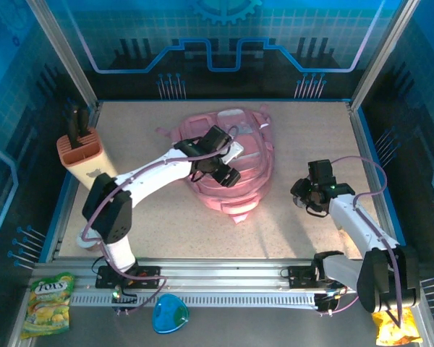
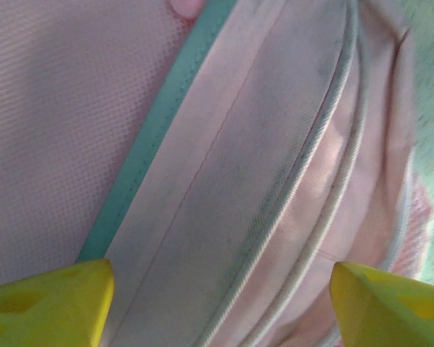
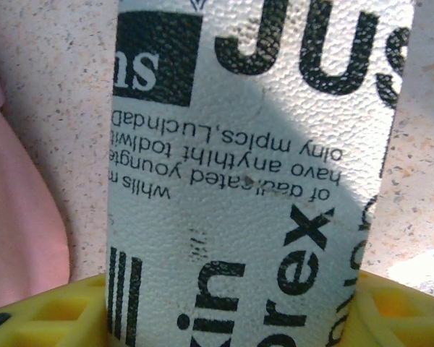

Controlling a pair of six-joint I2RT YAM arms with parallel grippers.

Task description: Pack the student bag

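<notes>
My right gripper, which is low now, will next raise the pouch, carry it across bare tabletop and over the pink fabric to the student bag's middle (image 1: 252, 163) and release it inside.
The student bag (image 1: 242, 155), a big pink backpack, lies flat in the middle of the table. My left gripper (image 1: 220, 172) hovers over its front part. In the left wrist view its yellow fingertips (image 2: 58, 300) stand wide apart, so the left gripper (image 2: 217, 282) is open just above the bag's pink fabric (image 2: 224, 181), with a teal trim strip and white piping. My right gripper (image 1: 307, 194) is right of the bag, low over the table. In its wrist view the right gripper (image 3: 228, 307) is shut on a white textured pouch (image 3: 253, 144) with black print.
An orange holder (image 1: 79, 153) with dark handles stands at the table's left edge. A yellow candy bag (image 1: 49, 302), a blue object (image 1: 170, 314) and a yellow snack bag (image 1: 396, 327) lie by the front rail. Bare tabletop (image 1: 311, 130) stretches right of the bag.
</notes>
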